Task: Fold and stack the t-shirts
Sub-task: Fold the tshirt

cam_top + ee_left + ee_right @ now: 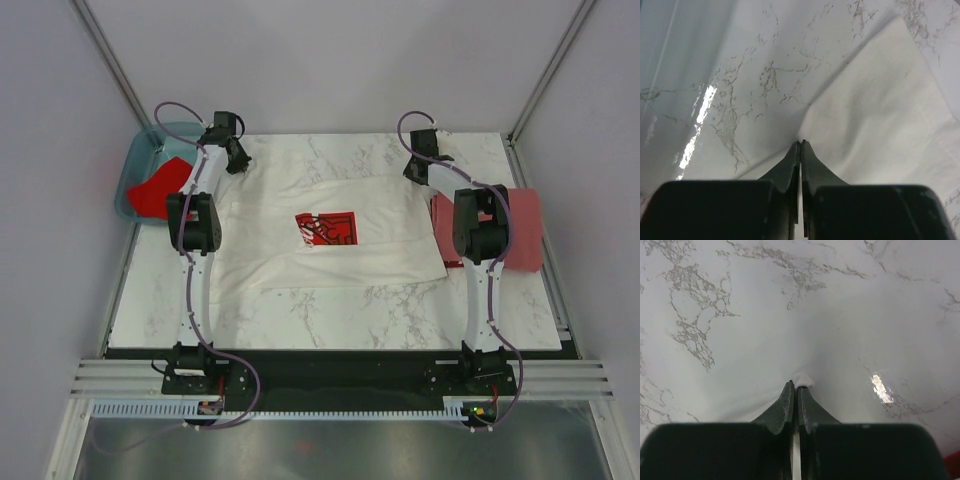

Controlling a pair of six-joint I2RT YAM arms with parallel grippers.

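My right gripper will next bring the tuft back over the white t-shirt's edge beside the brick-red t-shirt, which folds the spread cloth, and then release the tuft.
The white t-shirt (380,215), with its red-and-black square print (327,228), lies spread across the middle of the marble table. My left gripper (238,158) is at its far left corner, jaws shut on a pinch of white cloth (880,115). My right gripper (415,172) is at its far right corner, shut on a small tuft of white cloth (804,379). A dull brick-red t-shirt (522,230) lies folded at the right edge. A bright red t-shirt (160,188) lies in the tub.
The translucent teal tub (148,148) stands at the far left, on the table's corner. The enclosure walls and frame posts stand close behind and beside both arms. A corner of the brick-red shirt (955,462) shows in the right wrist view.
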